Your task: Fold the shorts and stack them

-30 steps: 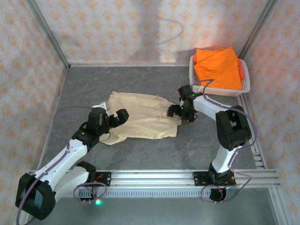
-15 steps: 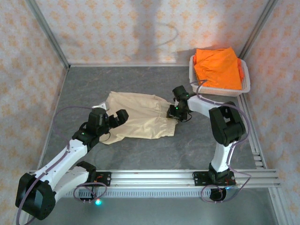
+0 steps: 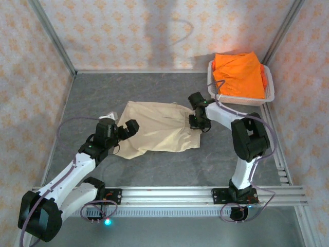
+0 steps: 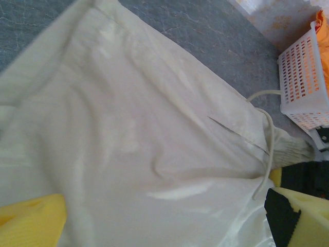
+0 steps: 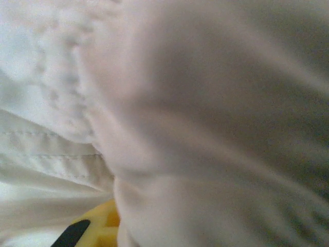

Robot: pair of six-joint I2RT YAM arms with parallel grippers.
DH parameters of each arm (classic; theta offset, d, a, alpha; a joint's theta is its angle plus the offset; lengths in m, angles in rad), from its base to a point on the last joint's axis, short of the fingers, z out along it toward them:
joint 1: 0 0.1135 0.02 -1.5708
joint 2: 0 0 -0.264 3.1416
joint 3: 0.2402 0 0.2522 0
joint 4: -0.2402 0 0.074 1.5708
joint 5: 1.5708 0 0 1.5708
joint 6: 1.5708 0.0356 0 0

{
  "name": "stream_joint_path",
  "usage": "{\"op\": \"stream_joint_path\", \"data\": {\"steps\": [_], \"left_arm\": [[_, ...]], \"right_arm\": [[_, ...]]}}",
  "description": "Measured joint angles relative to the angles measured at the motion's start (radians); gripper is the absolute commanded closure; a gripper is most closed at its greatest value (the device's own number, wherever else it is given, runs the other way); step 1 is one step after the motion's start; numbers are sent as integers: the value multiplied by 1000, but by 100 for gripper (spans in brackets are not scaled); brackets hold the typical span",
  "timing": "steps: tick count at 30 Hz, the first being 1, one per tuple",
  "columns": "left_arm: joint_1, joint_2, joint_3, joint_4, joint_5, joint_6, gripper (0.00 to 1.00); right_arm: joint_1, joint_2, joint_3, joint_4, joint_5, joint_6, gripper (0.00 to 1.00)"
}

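Note:
The shorts, held only by my right gripper, lift toward the basket next. Then they come down between both arms, and the gripper releases their waist cloth while still well above the table.
Beige shorts (image 3: 157, 133) lie spread on the grey table, with a white drawstring (image 4: 267, 139) near the waist. My right gripper (image 3: 198, 122) is at their right edge, shut on the waist cloth; in the right wrist view the beige shorts (image 5: 205, 128) press close over a yellow pad (image 5: 97, 226). Over the shorts' left part hovers my left gripper (image 3: 126, 129), open, and the beige cloth (image 4: 128, 128) lies between its yellow pads (image 4: 31, 226). Orange shorts (image 3: 239, 74) are piled in the basket.
The white perforated basket (image 3: 241, 99) stands at the back right corner, close behind the right arm, and its wall (image 4: 303, 82) appears in the left wrist view. Patterned walls enclose the table. A metal rail (image 3: 205, 193) runs along the near edge.
The right gripper has shut on the right edge of the beige shorts, and the cloth there has shifted and drawn out to the right. The left gripper has stayed open over the left part.

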Motion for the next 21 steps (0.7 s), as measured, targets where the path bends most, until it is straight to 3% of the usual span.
{"op": "stream_joint_path", "data": {"steps": [12, 21], "left_arm": [[8, 12, 15, -21, 2, 22, 0], [8, 11, 16, -22, 4, 18, 0]], "right_arm": [[0, -183, 159, -323, 497, -240, 100], [17, -126, 418, -503, 768, -329, 100]]}}
